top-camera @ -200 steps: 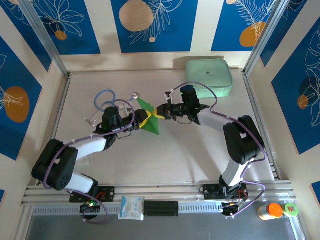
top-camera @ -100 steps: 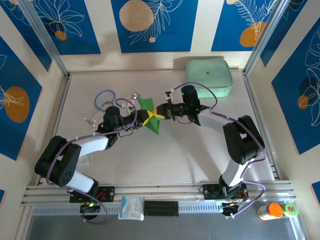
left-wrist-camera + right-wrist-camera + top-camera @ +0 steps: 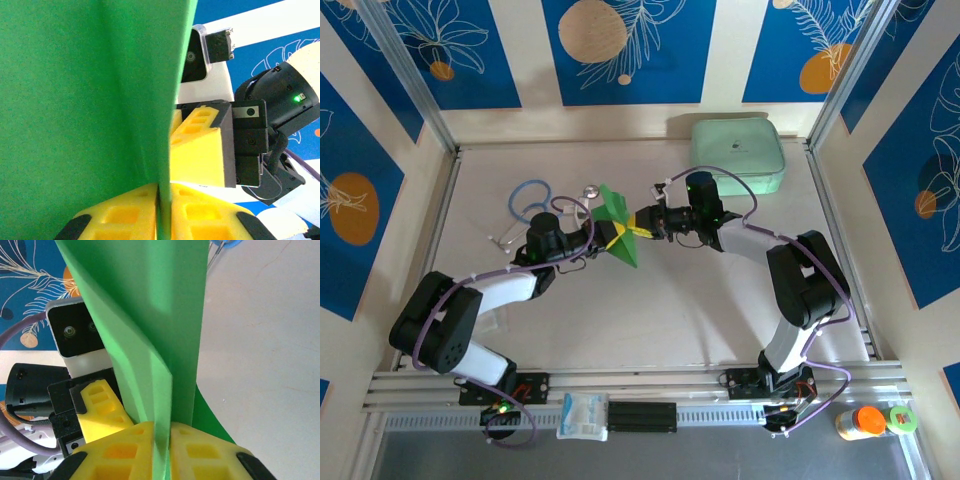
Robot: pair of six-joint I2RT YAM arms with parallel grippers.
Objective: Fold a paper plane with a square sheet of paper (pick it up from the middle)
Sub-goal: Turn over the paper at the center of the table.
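Note:
I should move my left gripper down and turn it to bring the paper onto the bare tabletop and release its edge, because that clear place is below the gripper.
The square sheet of paper (image 3: 620, 220) is bright green and folded into a creased, pointed shape, held up off the table between both arms. My left gripper (image 3: 607, 238) comes in from the left and is shut on the paper's (image 3: 90, 100) edge, with its yellow pads (image 3: 120, 215) pressed on both sides. My right gripper (image 3: 634, 229) comes in from the right and is shut on the folded layers (image 3: 150, 315) right across from it. The right gripper's yellow finger (image 3: 200, 150) stands just behind the fold. In the right wrist view a left finger (image 3: 100, 410) shows beside the paper.
A pale mint zip case (image 3: 737, 155) lies at the back right, just behind the right arm. A blue looped tube with a metal disc (image 3: 532, 198) lies at the back left. On the front rail sit a white packet (image 3: 583, 415) and an orange-capped bottle (image 3: 868, 421).
The left gripper's jaws have closed onto the paper. The paper has tipped up slightly, its upper corner now a little farther from the metal disc. The right arm has barely moved.

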